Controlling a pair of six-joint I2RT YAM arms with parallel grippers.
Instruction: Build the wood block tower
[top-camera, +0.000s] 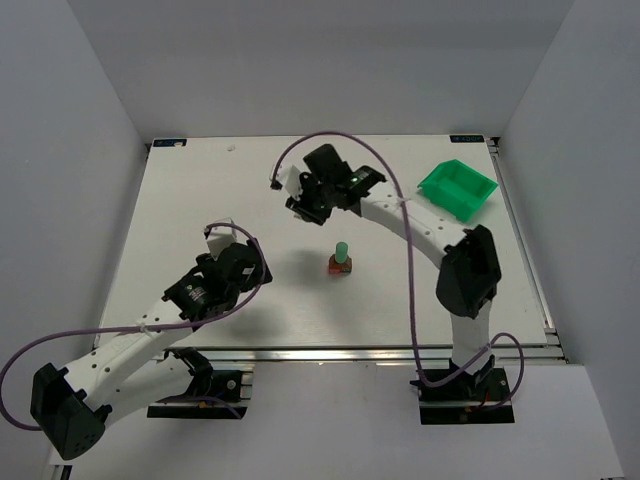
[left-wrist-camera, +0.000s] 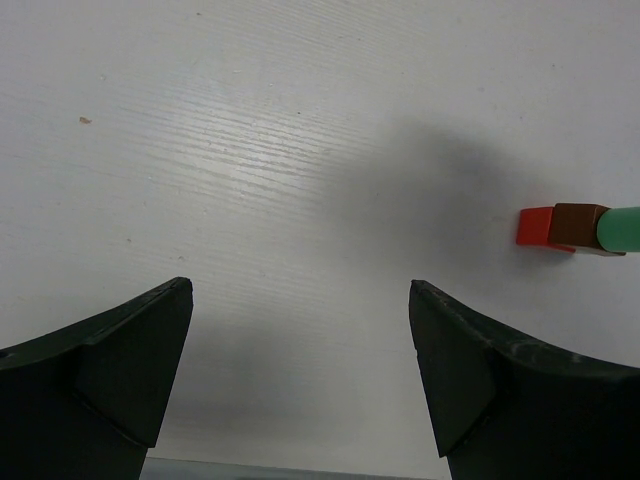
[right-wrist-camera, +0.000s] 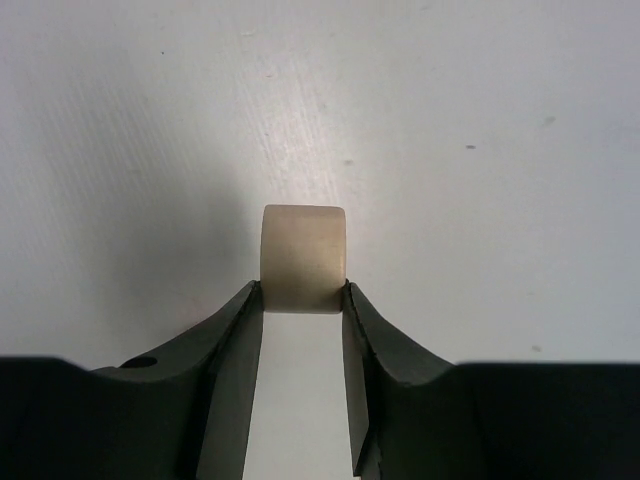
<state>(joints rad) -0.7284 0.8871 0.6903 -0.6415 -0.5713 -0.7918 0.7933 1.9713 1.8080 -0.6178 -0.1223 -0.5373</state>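
Observation:
The robot should next carry the cream block over with its right gripper, lower it and let it go, because the pale green block's bare top (top-camera: 342, 247) is back from that gripper, to the right in the top view.
The wood block tower (top-camera: 340, 259) stands mid-table: a red block at the bottom, a brown block on it, a pale green block on top. It shows at the right edge of the left wrist view (left-wrist-camera: 575, 227). My right gripper (top-camera: 303, 203) is behind and left of the tower, shut on a cream block (right-wrist-camera: 304, 258) held between its fingertips (right-wrist-camera: 250, 300) above the table. My left gripper (top-camera: 252, 258) is open and empty, well above the table to the left of the tower, which lies well right of its jaws in the left wrist view (left-wrist-camera: 300, 300).
A bright green plastic bin (top-camera: 458, 189) sits at the back right of the white table (top-camera: 200, 200). Purple cables loop over both arms. Grey walls close in the sides and back.

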